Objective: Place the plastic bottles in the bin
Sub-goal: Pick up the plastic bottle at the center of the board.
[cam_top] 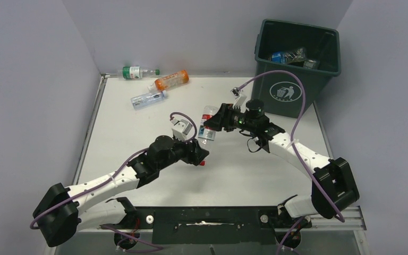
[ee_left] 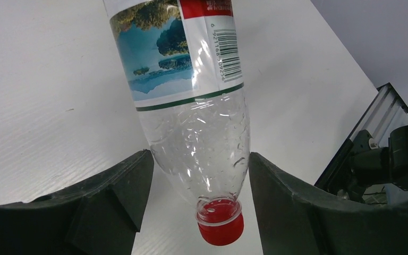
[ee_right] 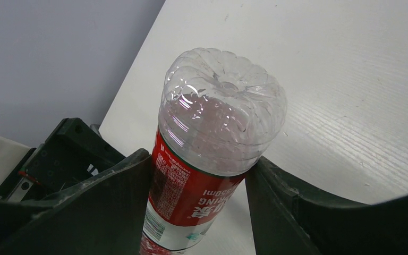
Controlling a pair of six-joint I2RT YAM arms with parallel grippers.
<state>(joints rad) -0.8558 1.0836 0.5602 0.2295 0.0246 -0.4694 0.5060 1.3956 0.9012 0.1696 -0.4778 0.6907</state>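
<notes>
My right gripper should go up and outward next and let go of the bottle over the bin's opening (cam_top: pixel 298 49), because the opening is outward, to the gripper's right in the top view.
A clear plastic bottle (cam_top: pixel 208 123) with a red label and red cap (ee_left: pixel 220 226) hangs cap-down above the middle of the table, between both arms. My right gripper (ee_right: pixel 201 170) is shut on its labelled upper body, a finger pressed on each side, with the ribbed base (ee_right: pixel 223 114) sticking out beyond them. My left gripper (ee_left: pixel 201 170) is open, its jaws on either side of the bottle's neck and shoulder with a gap round the neck. The dark green bin (cam_top: pixel 292 93) stands at the far right with bottles (cam_top: pixel 287 56) inside.
Three more bottles lie at the far left of the table: a green-labelled one (cam_top: pixel 133 72) against the back wall, an orange one (cam_top: pixel 171 81), and a clear blue-labelled one (cam_top: pixel 149 99). Grey walls close in the table at the left, back and right.
</notes>
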